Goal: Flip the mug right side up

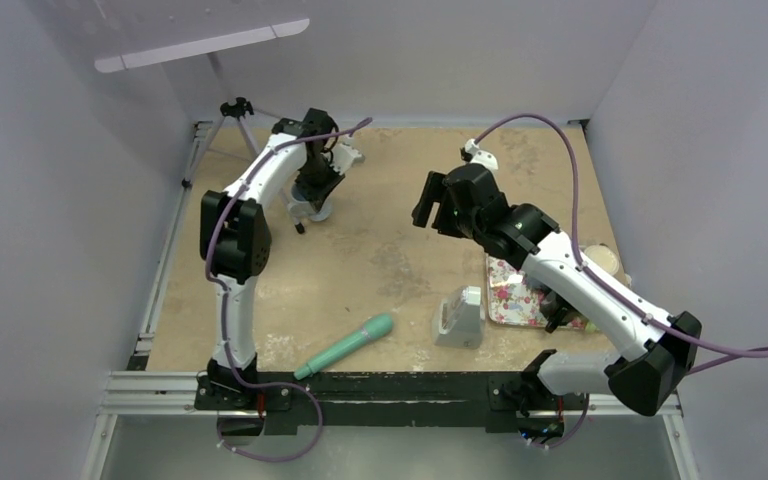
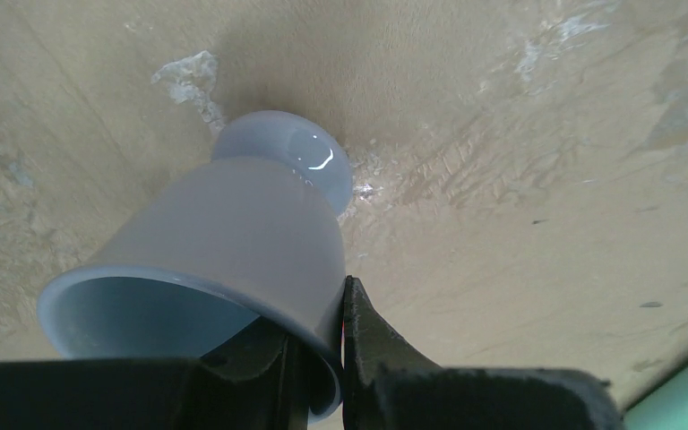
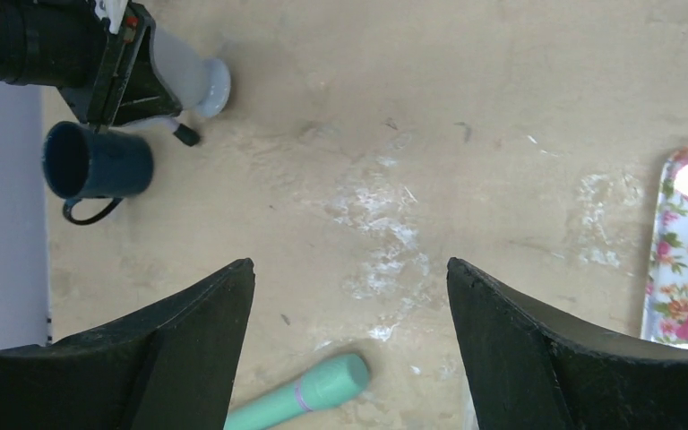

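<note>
The mug's foot points down. My left gripper lowers next, sets the foot on the tabletop (image 1: 320, 211) beside the tripod leg and opens off the mug's rim.
A pale lavender-grey footed mug (image 2: 233, 233) is tilted, its foot down at the table and its open mouth toward the left wrist camera. My left gripper (image 2: 318, 309) is shut on the mug's rim, one finger inside and one outside. In the top view the left gripper (image 1: 312, 192) and mug (image 1: 316, 209) are left of centre, toward the back of the table. The right wrist view shows the mug (image 3: 193, 79) in the left gripper (image 3: 134, 85). I cannot tell whether the foot touches the table. My right gripper (image 3: 349, 264) is open and empty, raised over the table's middle (image 1: 425, 200).
A dark blue handled mug (image 3: 98, 161) sits near the left wall, beside the left gripper. A teal microphone (image 1: 345, 345) lies near the front edge. A grey holder (image 1: 460, 318) and a floral tray (image 1: 510, 295) are at the right. A tripod (image 1: 232, 112) stands at the back left.
</note>
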`<state>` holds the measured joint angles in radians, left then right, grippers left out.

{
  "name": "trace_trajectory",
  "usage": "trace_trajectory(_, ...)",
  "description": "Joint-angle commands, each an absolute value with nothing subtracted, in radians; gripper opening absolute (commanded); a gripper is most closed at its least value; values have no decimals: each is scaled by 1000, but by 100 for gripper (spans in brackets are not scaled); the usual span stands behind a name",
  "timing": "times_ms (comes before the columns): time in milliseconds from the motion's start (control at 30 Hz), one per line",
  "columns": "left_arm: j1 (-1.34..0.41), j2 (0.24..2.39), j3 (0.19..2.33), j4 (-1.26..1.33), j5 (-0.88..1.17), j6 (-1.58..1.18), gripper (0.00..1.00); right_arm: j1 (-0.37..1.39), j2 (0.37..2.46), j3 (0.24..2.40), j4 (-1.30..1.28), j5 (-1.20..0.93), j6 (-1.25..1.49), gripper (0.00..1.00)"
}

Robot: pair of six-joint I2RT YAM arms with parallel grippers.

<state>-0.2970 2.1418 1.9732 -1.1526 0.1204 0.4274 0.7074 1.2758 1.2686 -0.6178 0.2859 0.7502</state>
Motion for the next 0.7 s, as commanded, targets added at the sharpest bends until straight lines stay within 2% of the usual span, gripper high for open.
trace_trajectory(0, -343, 2178, 2064, -1171, 4, 535, 0, 707, 1248, 1296, -744, 413, 818, 82)
trace_trajectory(233, -345, 2200, 1997, -1108, -35, 570, 2, 689, 1282, 1308, -1103, 679, 1079, 86)
trace_trajectory(267, -345, 2202, 1990, -1104, -33, 574, 9, 672, 1283, 1291, -1130, 701, 1100, 88)
trace_trajectory(300, -345, 2203, 1988, -1108, -26, 578, 20, 649, 1280, 1269, -1139, 704, 1107, 88)
trace_trajectory(400, -345, 2185, 1989, -1127, -5, 573, 40, 551, 1268, 1205, -1124, 694, 1091, 89)
trace_trajectory(567, -344, 2095, 2012, -1157, 78, 553, 59, 424, 1231, 1120, -1016, 695, 980, 88)
trace_trajectory(667, -343, 2033, 2028, -1189, 127, 533, 65, 322, 1232, 1078, -947, 672, 895, 88)
